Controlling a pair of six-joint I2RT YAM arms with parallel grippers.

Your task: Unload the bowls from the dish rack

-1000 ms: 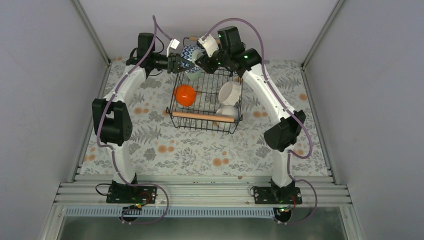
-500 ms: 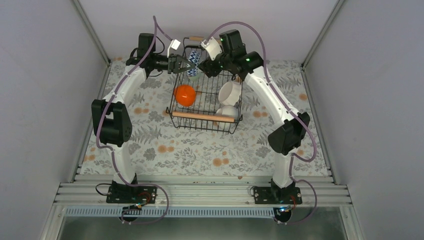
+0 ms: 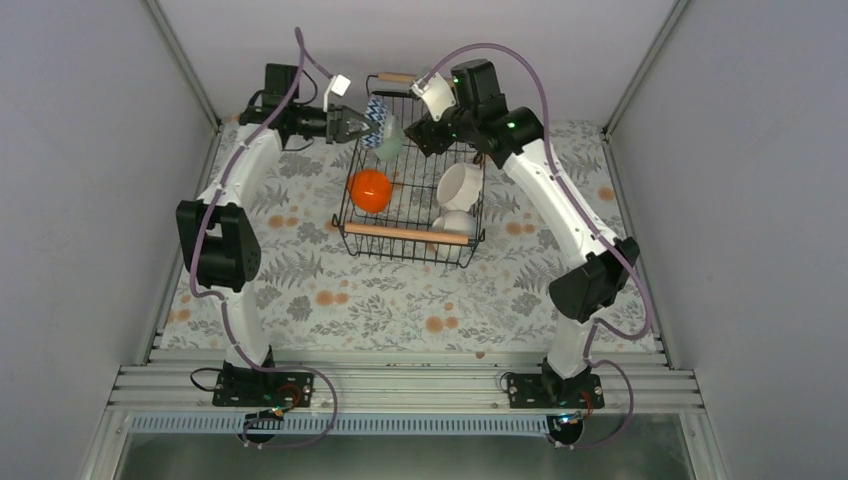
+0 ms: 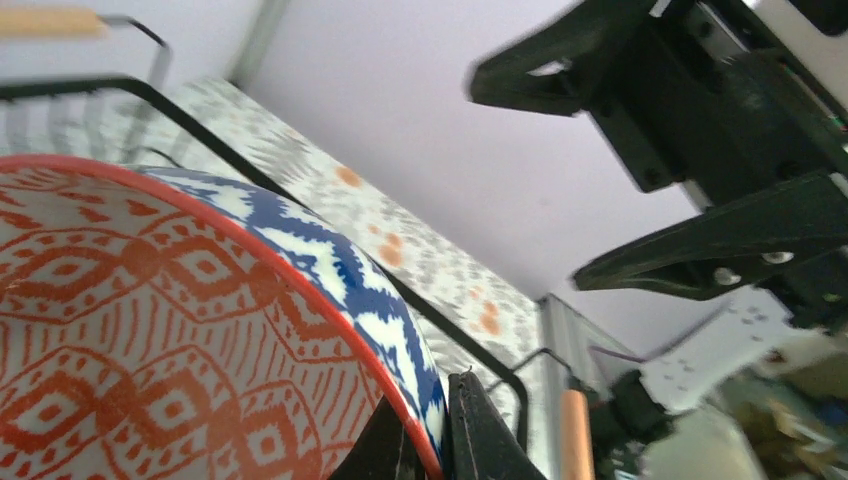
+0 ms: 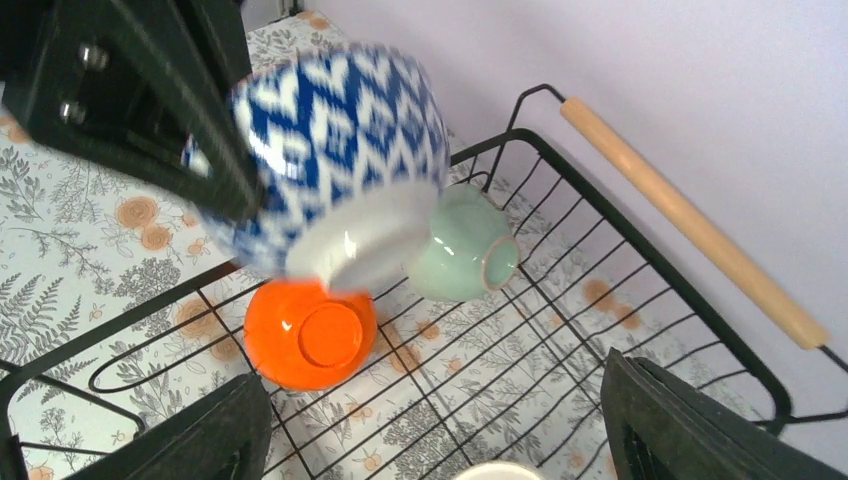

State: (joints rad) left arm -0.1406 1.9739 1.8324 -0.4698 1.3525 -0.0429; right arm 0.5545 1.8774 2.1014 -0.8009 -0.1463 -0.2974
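The left gripper moves down and to the left in the top view next, tipping the bowl upright, then releases it, because the floral cloth there is empty.
The black wire dish rack (image 3: 408, 232) stands at the table's far middle. My left gripper (image 3: 358, 122) (image 4: 440, 440) is shut on the rim of a patterned bowl (image 3: 376, 110) (image 4: 150, 320) (image 5: 335, 150), blue-and-white outside and orange inside, held above the rack's far left corner. My right gripper (image 3: 425, 130) (image 5: 440, 420) hangs open over the rack with nothing between its fingers. In the rack lie a mint-green bowl (image 3: 392, 145) (image 5: 460, 245), an orange bowl (image 3: 370, 190) (image 5: 310, 333) upside down, and two white bowls (image 3: 462, 185) (image 3: 455, 222).
Floral cloth (image 3: 400, 300) covers the table around the rack. Grey walls close in the back and both sides. The rack's far wooden handle (image 5: 690, 222) runs close to the back wall, and the rim of a white bowl (image 5: 490, 470) shows below my right gripper.
My left gripper closed on the patterned bowl and drew it left. My right gripper opened, let go of that bowl and pulled back to the right.
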